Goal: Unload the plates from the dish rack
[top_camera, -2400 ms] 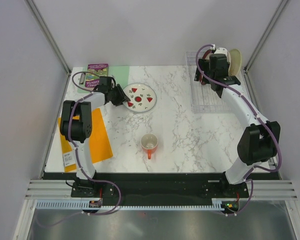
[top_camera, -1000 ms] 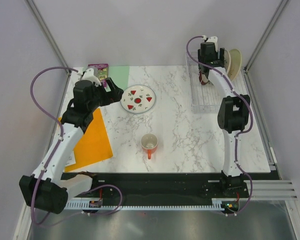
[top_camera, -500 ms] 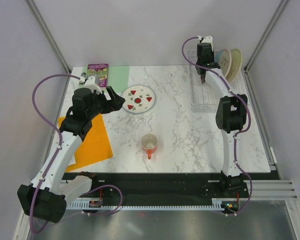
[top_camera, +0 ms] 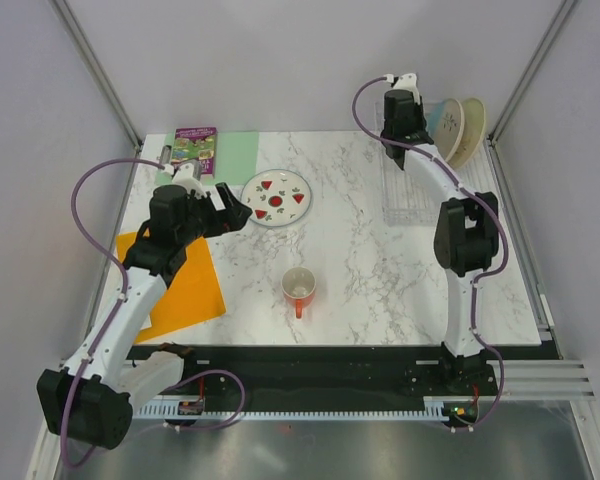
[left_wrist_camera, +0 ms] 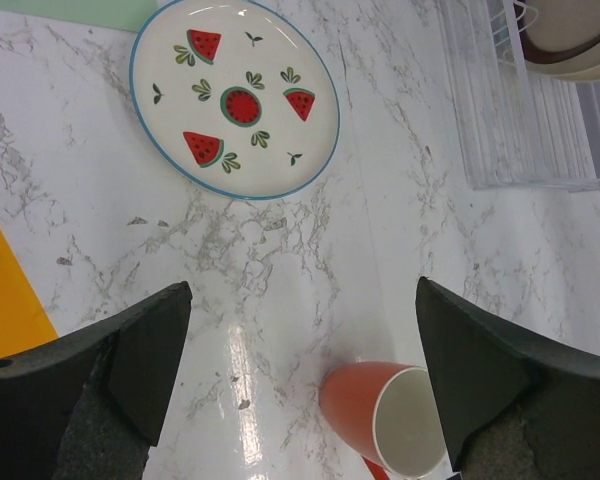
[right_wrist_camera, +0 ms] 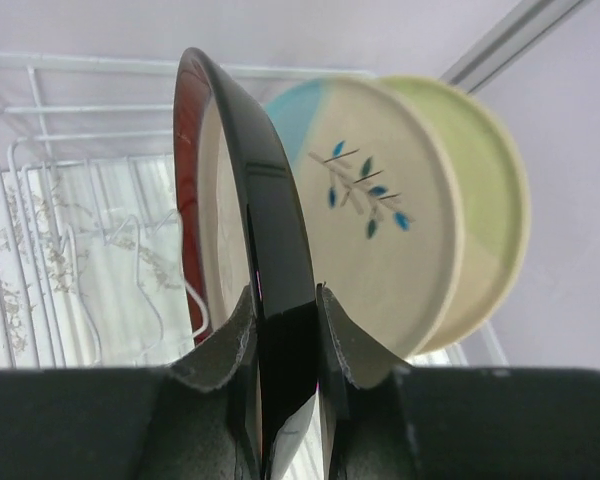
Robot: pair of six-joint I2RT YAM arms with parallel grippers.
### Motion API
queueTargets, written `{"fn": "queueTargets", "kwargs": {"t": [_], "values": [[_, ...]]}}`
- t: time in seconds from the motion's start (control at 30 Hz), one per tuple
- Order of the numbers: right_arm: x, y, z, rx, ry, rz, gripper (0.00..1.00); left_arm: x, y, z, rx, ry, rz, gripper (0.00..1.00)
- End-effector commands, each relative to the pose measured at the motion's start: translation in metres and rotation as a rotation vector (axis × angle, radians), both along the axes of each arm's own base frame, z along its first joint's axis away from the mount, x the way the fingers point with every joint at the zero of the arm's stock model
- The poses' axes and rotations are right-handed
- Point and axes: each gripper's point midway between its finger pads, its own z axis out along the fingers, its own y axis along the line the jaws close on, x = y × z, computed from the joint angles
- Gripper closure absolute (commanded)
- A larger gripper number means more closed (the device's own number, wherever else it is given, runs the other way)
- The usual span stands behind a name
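The empty left gripper moves to the right in the top view to the maroon-rimmed plate's free rim next, as my right gripper holds the plate's other side.
The maroon-rimmed plate [right_wrist_camera: 248, 170] stands on edge in the dish rack [right_wrist_camera: 80, 130], and my right gripper [right_wrist_camera: 285, 300] is shut on its dark rim. Behind it lean the cream sprig plate [right_wrist_camera: 380, 220] and the pale yellow plate [right_wrist_camera: 495, 200]. From above, my right gripper [top_camera: 400, 145] is at the far end of the dish rack [top_camera: 410, 190], beside the two cream plates [top_camera: 450, 125]. The fruit-slice plate [top_camera: 277, 197] lies flat on the table. My left gripper [top_camera: 230, 212] hovers open just left of it, with nothing between its fingers [left_wrist_camera: 150, 350].
An orange-red mug [top_camera: 298, 290] stands mid-table, in the lower right of the left gripper's view [left_wrist_camera: 385, 420]. An orange mat [top_camera: 185, 280] lies at the left edge. A green mat [top_camera: 238, 150] and a purple packet [top_camera: 195, 145] sit at the back left. Walls enclose the table.
My right gripper has shut on the maroon-rimmed plate's rim and its wrist has shifted slightly left. The left arm has risen high from the fruit-slice plate and opened its gripper.
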Motion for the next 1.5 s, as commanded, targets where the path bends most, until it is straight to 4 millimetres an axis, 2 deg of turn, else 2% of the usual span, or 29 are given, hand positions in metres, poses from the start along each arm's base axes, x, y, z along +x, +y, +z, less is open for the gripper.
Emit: {"fn": "queueTargets", "kwargs": {"t": [0.0,0.03,0.07,0.1,0.13,0.2,0.23,0.27,0.3,0.33,0.37,0.4,0.43,0.53,0.57,0.6,0.63,0.67,0.7,0.73,0.77,0.83,0.87,0.9,1.07,1.23,1.37,1.47], "values": [[-0.058,-0.048,0.157,-0.009,-0.339,-0.219,1.0,-0.005,-0.004,0.014,-0.045,-0.044,-0.014,0.0],[-0.068,-0.047,0.172,0.001,-0.36,-0.22,1.0,-0.006,-0.005,0.015,-0.05,-0.043,-0.018,0.0],[-0.074,-0.046,0.178,0.008,-0.367,-0.216,1.0,-0.006,-0.007,0.015,-0.055,-0.044,-0.029,0.0],[-0.079,-0.043,0.175,0.008,-0.339,-0.198,1.0,-0.007,-0.009,0.017,-0.061,-0.05,-0.043,0.0],[-0.088,-0.033,0.192,0.064,-0.377,-0.143,1.0,-0.006,-0.01,0.016,-0.061,-0.052,-0.048,0.0],[-0.102,-0.021,0.19,0.089,-0.354,-0.088,1.0,-0.004,-0.013,0.015,-0.064,-0.052,-0.062,0.0],[-0.119,-0.009,0.208,0.136,-0.391,-0.044,1.0,-0.003,-0.015,0.013,-0.069,-0.045,-0.069,0.0],[-0.123,0.004,0.21,0.174,-0.39,0.024,1.0,-0.003,-0.017,0.011,-0.075,-0.04,-0.082,0.0],[-0.13,0.014,0.198,0.196,-0.329,0.067,1.0,-0.004,-0.023,0.01,-0.092,-0.037,-0.108,0.0],[-0.146,0.028,0.21,0.245,-0.344,0.126,1.0,-0.002,-0.026,0.014,-0.114,-0.053,-0.118,0.0],[-0.149,0.052,0.209,0.337,-0.339,0.235,1.0,-0.003,-0.029,0.008,-0.127,-0.043,-0.129,0.01],[-0.166,0.06,0.205,0.369,-0.314,0.279,1.0,-0.005,-0.033,0.006,-0.147,-0.041,-0.152,0.02],[-0.174,0.074,0.202,0.413,-0.306,0.327,1.0,-0.004,-0.037,0.006,-0.177,-0.055,-0.158,0.03],[-0.202,0.104,0.187,0.577,-0.259,0.468,1.0,-0.006,-0.043,0.001,-0.22,-0.063,-0.183,0.05],[-0.209,0.111,0.173,0.606,-0.225,0.494,1.0,-0.004,-0.044,0.003,-0.228,-0.08,-0.187,0.05],[-0.222,0.121,0.178,0.68,-0.229,0.556,1.0,-0.004,-0.046,0.003,-0.234,-0.085,-0.195,0.06],[-0.228,0.126,0.175,0.714,-0.222,0.579,1.0,-0.005,-0.046,-0.001,-0.241,-0.081,-0.194,0.06],[-0.232,0.132,0.164,0.749,-0.205,0.6,1.0,-0.004,-0.048,0.003,-0.248,-0.103,-0.203,0.06],[-0.244,0.145,0.168,0.815,-0.197,0.671,1.0,-0.004,-0.049,0.004,-0.255,-0.112,-0.211,0.06],[-0.248,0.15,0.166,0.85,-0.19,0.692,1.0,-0.004,-0.05,0.002,-0.266,-0.112,-0.211,0.06],[-0.251,0.156,0.156,0.882,-0.168,0.709,1.0,-0.005,-0.052,0.007,-0.279,-0.132,-0.223,0.06],[-0.263,0.17,0.153,0.97,-0.149,0.764,1.0,-0.007,-0.055,0.008,-0.312,-0.137,-0.236,0.05],[-0.263,0.174,0.141,0.997,-0.14,0.776,1.0,-0.01,-0.058,0.01,-0.329,-0.14,-0.257,0.05],[-0.268,0.178,0.139,1.03,-0.142,0.79,1.0,-0.01,-0.06,0.017,-0.345,-0.169,-0.271,0.05],[-0.281,0.203,0.118,1.174,-0.103,0.859,1.0,-0.013,-0.063,0.009,-0.385,-0.154,-0.278,0.05],[-0.291,0.224,0.11,1.228,-0.059,0.912,1.0,-0.012,-0.064,-0.003,-0.389,-0.132,-0.273,0.05],[-0.298,0.241,0.114,1.277,-0.061,0.968,1.0,-0.012,-0.066,-0.012,-0.402,-0.115,-0.268,0.05],[-0.302,0.254,0.111,1.298,-0.042,0.989,1.0,-0.012,-0.067,-0.017,-0.41,-0.106,-0.266,0.05]]}}
